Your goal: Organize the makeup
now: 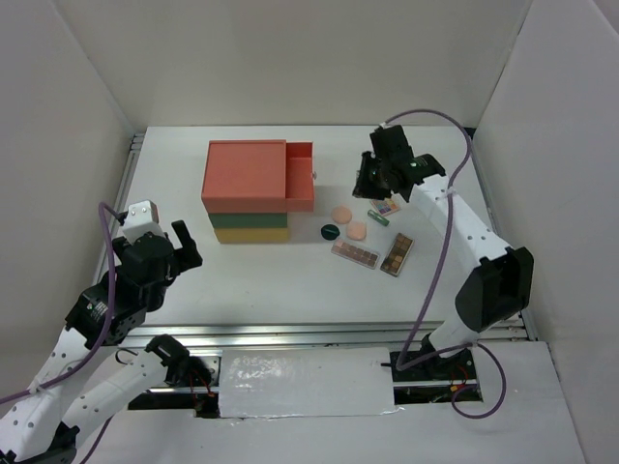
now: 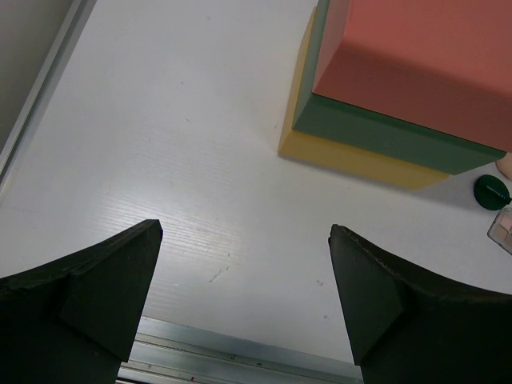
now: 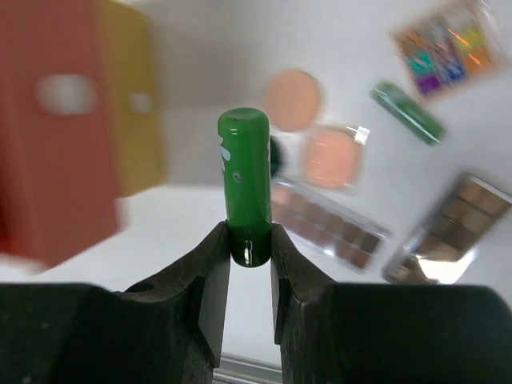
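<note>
My right gripper next needs to lift the bright green tube and bring it to the left in the top view, until it is over the orange drawer, which is empty.
My right gripper is shut on a bright green tube and holds it above the table, between the open orange drawer and the makeup; in the top view the gripper hides the tube. On the table lie two peach puffs, a dark-green disc, two long brownish palettes, a small square palette and a second green tube. My left gripper is open and empty at the near left; in its wrist view only bare table lies between the fingers.
The stacked drawer box, orange over green over yellow, stands at the back centre with its top drawer pulled out to the right. White walls enclose the table. A metal rail runs along the near edge.
</note>
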### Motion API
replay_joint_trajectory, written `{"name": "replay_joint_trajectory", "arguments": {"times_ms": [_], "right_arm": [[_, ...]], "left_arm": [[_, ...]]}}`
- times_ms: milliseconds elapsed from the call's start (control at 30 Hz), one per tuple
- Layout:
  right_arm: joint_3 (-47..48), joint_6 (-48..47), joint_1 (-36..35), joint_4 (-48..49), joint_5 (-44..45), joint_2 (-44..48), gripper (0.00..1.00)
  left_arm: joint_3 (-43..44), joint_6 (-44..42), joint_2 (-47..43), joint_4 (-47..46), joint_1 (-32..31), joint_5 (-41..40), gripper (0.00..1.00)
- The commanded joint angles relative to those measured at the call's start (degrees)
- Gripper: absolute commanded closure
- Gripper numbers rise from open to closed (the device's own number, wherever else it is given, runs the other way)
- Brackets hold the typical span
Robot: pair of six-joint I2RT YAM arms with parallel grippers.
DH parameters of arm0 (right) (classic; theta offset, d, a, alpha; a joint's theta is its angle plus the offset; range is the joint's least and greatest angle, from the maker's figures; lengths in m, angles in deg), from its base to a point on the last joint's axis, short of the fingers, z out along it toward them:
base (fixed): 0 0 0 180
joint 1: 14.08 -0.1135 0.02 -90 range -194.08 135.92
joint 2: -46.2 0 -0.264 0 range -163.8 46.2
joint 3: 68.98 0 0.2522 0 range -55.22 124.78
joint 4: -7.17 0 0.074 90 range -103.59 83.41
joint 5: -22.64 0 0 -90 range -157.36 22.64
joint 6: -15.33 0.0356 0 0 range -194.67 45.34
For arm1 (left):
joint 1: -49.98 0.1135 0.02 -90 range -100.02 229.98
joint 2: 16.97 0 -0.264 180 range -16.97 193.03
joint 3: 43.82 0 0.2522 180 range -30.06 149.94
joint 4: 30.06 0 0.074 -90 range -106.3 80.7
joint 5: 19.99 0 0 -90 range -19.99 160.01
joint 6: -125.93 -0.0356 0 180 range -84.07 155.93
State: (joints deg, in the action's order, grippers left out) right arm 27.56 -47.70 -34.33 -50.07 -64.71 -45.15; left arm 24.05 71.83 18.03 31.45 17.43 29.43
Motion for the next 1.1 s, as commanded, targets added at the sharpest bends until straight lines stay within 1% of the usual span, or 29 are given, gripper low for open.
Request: {"name": "replay_joint_trajectory", "arguments": {"times_ms": [0, 133, 200, 267, 300, 400, 500, 567, 600, 667, 700, 733, 800, 833, 900, 933, 1000, 1033, 1067], "right_arm": [[7.29, 0.28, -4.09, -2.48, -5.28, 2.5, 0.88], [19.15, 2.56, -7.08, -3.27, -9.94, -2.5, 0.88], [25.02, 3.27, -8.75, -3.8, -10.91, -4.53, 0.88], [28.73, 4.24, -9.72, -4.24, -11.35, -7.78, 0.86], [32.32, 4.5, -10.33, -5.02, -11.44, -9.09, 0.86], [37.95, 5.38, -11.3, -6.44, -12.5, -15.15, 0.83], [40.78, 5.82, -11.91, -6.53, -12.76, -17.8, 0.81], [41.67, 6.17, -12.36, -6.44, -12.5, -19.47, 0.74], [42.37, 6.17, -12.53, -6.35, -12.5, -20.18, 0.67], [42.81, 6.17, -12.53, -6.09, -12.24, -20.27, 0.45], [43.16, 6.0, -12.53, -6.09, -11.89, -19.83, 0.38], [43.34, 5.91, -12.62, -6.35, -11.36, -19.48, 0.22], [43.69, 4.86, -12.62, -6.35, -9.17, -17.39, 0.18], [43.6, 4.42, -12.27, -6.52, -8.03, -16.59, 0.11], [42.73, 2.32, -11.4, -7.31, -4.87, -13.78, 0.09], [41.59, 1.52, -9.82, -7.49, -3.98, -12.46, 0.09], [32.75, -0.33, -7.71, -5.31, -2.75, -7.02, 0.1], [24.96, -0.76, -4.91, -1.47, -3.09, -4.91, 0.1], [21.58, -1.2, -3.41, 0.31, -4.66, -1.58, 0.1]], "left_arm": [[0.56, -0.83, -0.2, -1.43, -0.23, -0.91, 0.01], [0.56, -0.57, -0.29, -1.17, -0.23, -1.26, 0.01], [0.56, -0.57, -0.37, -1.08, -0.23, -1.35, 0.01], [0.56, -0.48, -0.37, -0.9, -0.23, -1.52, 0.01], [0.56, -0.48, -0.46, -0.99, -0.23, -1.44, 0.0], [0.56, -0.48, -0.73, -1.08, -0.23, -1.43, 0.01], [0.56, -0.57, -0.9, -1.08, -0.23, -1.26, 0.01], [0.56, -0.66, -1.17, -1.16, -0.23, -1.17, 0.01], [0.47, -0.74, -1.34, -1.25, -0.23, -1.08, 0.01], [0.56, -0.83, -1.6, -1.34, -0.23, -1.0, 0.01], [0.47, -0.83, -1.52, -1.34, -0.23, -0.91, 0.01], [0.47, -0.83, -1.52, -1.34, -0.23, -0.91, 0.01], [0.47, -0.92, -1.52, -1.34, -0.31, -0.82, 0.0], [0.47, -0.83, -1.43, -1.34, -0.23, -0.82, 0.01], [0.47, -0.83, -1.43, -1.17, -0.23, -0.91, 0.01], [0.56, -0.83, -1.43, -1.16, -0.23, -0.99, 0.01], [0.65, -0.66, -1.69, -1.08, -0.23, -1.17, 0.01], [0.56, -0.57, -1.95, -0.99, -0.23, -1.17, 0.01], [0.47, -0.66, -2.22, -1.08, -0.23, -1.17, 0.01]]}}
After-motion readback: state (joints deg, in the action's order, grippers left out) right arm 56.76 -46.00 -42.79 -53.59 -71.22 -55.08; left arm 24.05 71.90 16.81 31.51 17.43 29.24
